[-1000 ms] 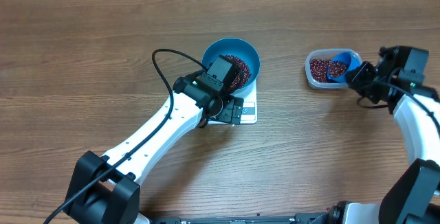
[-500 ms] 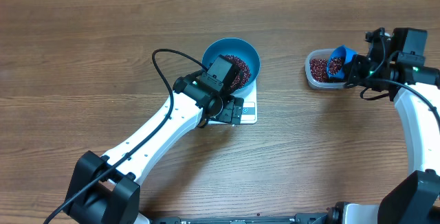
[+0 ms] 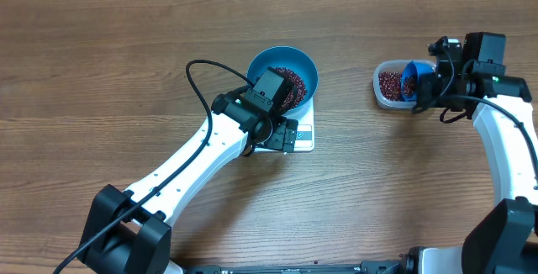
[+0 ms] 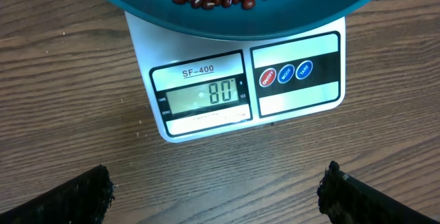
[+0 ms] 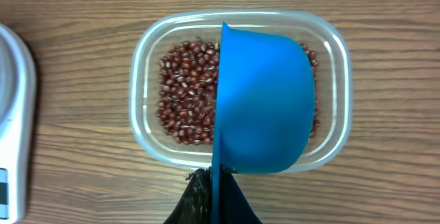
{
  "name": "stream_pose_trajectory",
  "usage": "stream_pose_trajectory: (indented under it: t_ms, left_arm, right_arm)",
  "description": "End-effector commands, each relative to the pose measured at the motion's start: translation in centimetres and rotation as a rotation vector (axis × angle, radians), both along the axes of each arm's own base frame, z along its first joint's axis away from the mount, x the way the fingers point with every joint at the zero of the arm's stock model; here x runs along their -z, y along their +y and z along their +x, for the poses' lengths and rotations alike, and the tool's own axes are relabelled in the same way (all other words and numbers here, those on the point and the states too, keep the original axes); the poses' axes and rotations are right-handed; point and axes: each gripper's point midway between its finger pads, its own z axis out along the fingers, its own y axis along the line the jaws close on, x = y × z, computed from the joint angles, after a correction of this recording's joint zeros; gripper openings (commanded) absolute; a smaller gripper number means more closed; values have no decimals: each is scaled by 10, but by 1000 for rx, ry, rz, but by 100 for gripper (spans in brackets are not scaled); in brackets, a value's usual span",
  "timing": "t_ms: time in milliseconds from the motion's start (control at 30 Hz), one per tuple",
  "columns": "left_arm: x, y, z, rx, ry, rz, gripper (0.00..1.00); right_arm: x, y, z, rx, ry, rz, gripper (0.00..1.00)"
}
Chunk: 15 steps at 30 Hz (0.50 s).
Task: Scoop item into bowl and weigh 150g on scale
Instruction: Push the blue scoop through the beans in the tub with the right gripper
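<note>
My right gripper lowers the blue scoop [image 5: 265,107] to the left in the overhead view onto the tub's beans next, since they lie open below it.
The blue bowl [image 3: 286,62] stands on the white scale [image 3: 304,136] and holds a heap of red-brown beans [image 3: 291,79]. In the left wrist view the bowl [image 4: 240,21] overhangs the scale [image 4: 302,104], whose display [image 4: 206,93] shows the digits 8 and 0. My left gripper [image 4: 216,196] hangs open over the wood just in front of the scale, with nothing between its fingers. My right gripper [image 5: 214,196] is shut on the handle of a blue scoop [image 5: 265,107]. The scoop is turned on its side over a clear tub [image 5: 330,45] of beans [image 5: 189,93].
The tub [image 3: 387,97] sits at the right of the wooden table, about a hand's width from the scale. The scale's rounded edge [image 5: 14,114] shows at the left of the right wrist view. The left arm's black cable [image 3: 197,89] loops beside the bowl.
My right gripper has swung up and toward the tub, and the scoop has turned from lying in the beans onto its side. The left arm has not moved.
</note>
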Motion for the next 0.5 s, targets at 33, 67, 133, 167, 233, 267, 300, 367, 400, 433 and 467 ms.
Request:
stream_pose_trajectory:
  t_ms: [33,67,133,167,233,267,300,367,400,433,467]
  left_arm:
    - [-1,-4,1,-7,-2,-8,100]
    - [-1,-4,1,-6,-2,-8,100]
    - [-1,-4,1,-6,-2,-8,100]
    - [-1,-4,1,-6,-2,-8,100]
    - [-1,-4,1,-7,-2,-8,100]
    - [-1,-4,1,-7,-2,-8,100]
    - [-1,-4,1,-6,-2,-8,100]
    - [-1,-4,1,-6,-2,-8,100]
    - [-1,-4,1,-6,-2,-8,100]
    - [-1,-4,1,-7,-2,-8,100]
    - [-1,-4,1,-6,-2,-8,100]
  right_arm:
    - [-14,-18,9,-26,-38,-138,4]
    - [-13,-19,9,-38,-34,-148,4]
    - [-7,-18,10,-48,-22,-149,4]
    - [-3,-16,10,-66,-11,-153,4]
    - [8,-12,11,-89,16,-155,4]
    - [19,-9,12,-106,43,-153,4]
    - [27,-6,12,-124,64,-153,4]
    - [46,3,14,-145,106,-138,4]
    - [50,7,14,-153,116,-125,4]
    - [55,10,15,-131,124,-98,4]
    - [58,11,17,-89,129,-75,4]
